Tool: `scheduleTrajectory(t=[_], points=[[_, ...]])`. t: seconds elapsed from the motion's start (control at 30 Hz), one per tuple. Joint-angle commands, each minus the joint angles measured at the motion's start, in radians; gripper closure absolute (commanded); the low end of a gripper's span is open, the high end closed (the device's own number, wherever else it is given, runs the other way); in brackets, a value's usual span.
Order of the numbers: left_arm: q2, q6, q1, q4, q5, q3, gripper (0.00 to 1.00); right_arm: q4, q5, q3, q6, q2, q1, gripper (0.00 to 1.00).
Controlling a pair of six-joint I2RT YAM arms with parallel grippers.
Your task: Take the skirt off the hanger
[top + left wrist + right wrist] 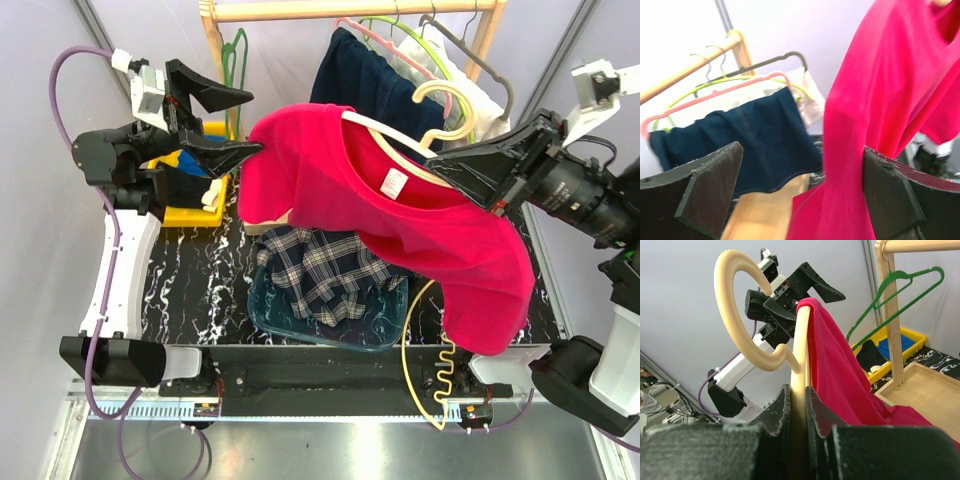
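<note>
I should turn my left gripper toward the red T-shirt's collar and slide its open fingers farther over the T-shirt's sleeve, as the cloth hangs against only one finger.
The dark navy skirt [358, 78] hangs on the pale pink hanger [365, 32] on the wooden rail at the back; both also show in the left wrist view, skirt [755, 137] and hanger [715, 94]. Neither gripper touches them. My right gripper [437, 166] [798, 395] is shut on a cream hanger [442, 96] [742, 345] that carries a red T-shirt [420, 220] over the table. My left gripper [256, 122] [801, 167] is open at the shirt's left sleeve; red cloth [880, 100] hangs between its jaws, against the right finger.
A plaid shirt [322, 265] lies in a teal tub [265, 315] under the red shirt. A green hanger [237, 60], a light green one [412, 38] and a grey one [470, 55] hang on the rail [350, 10]. A yellow bin [195, 213] sits at the left.
</note>
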Motion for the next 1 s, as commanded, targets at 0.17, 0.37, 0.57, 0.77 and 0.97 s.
scheduleTrajectory(t=[0.17,0.37,0.57,0.77,0.97], points=[[-0.057,-0.181,-0.108,0.143,0.057,-0.092,0.01,0.197,-0.001,-0.036,-0.033,0.028,0.006,1.00],[-0.096,-0.178,-0.128,0.122,0.085,-0.176,0.01,0.291,0.008,-0.054,-0.056,0.037,0.005,1.00],[-0.088,-0.167,-0.130,0.111,0.097,-0.207,0.01,0.309,0.007,-0.013,-0.071,0.054,0.006,1.00],[-0.050,-0.176,-0.137,0.138,0.114,-0.171,0.25,0.326,-0.004,-0.080,-0.059,0.035,0.006,1.00],[-0.002,-0.291,-0.143,0.226,0.161,-0.094,1.00,0.361,0.013,-0.310,-0.068,-0.032,0.006,1.00]])
